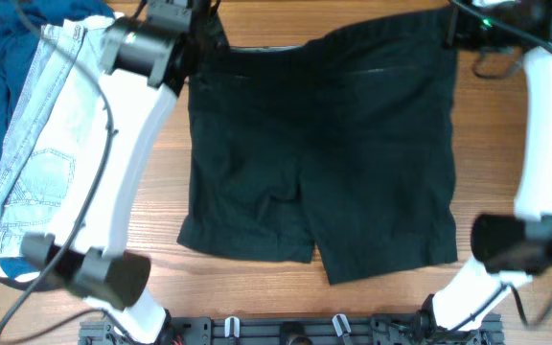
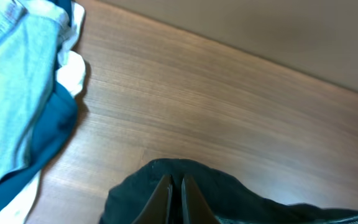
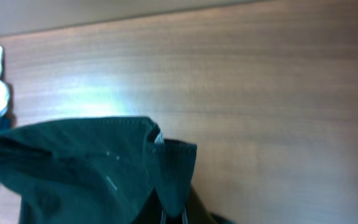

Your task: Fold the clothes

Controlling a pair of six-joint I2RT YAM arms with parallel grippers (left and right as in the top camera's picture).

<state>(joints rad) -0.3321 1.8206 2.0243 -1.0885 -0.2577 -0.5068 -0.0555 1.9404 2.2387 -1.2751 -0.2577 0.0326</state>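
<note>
My left gripper lowers to the bare wood beyond the waistband (image 1: 241, 36) (image 2: 166, 138) and releases the waistband's corner next, since it is still raised and the legs lie flat.
The black shorts (image 1: 319, 144) lie spread on the wooden table, waistband at the far edge, legs toward the front. My left gripper (image 1: 202, 38) is shut on the waistband's left corner; in the left wrist view its fingers (image 2: 175, 186) pinch black fabric (image 2: 229, 193). My right gripper (image 1: 455, 27) is shut on the waistband's right corner; in the right wrist view the fingertips (image 3: 174, 214) are mostly hidden behind a raised fold of the shorts (image 3: 86, 168).
Light-blue denim jeans (image 1: 41, 144) lie over a dark blue garment (image 1: 3, 57) at the table's left, also in the left wrist view (image 2: 11, 81). Bare wood shows beyond the waistband and in front of the legs. A black rail (image 1: 295, 331) runs along the front edge.
</note>
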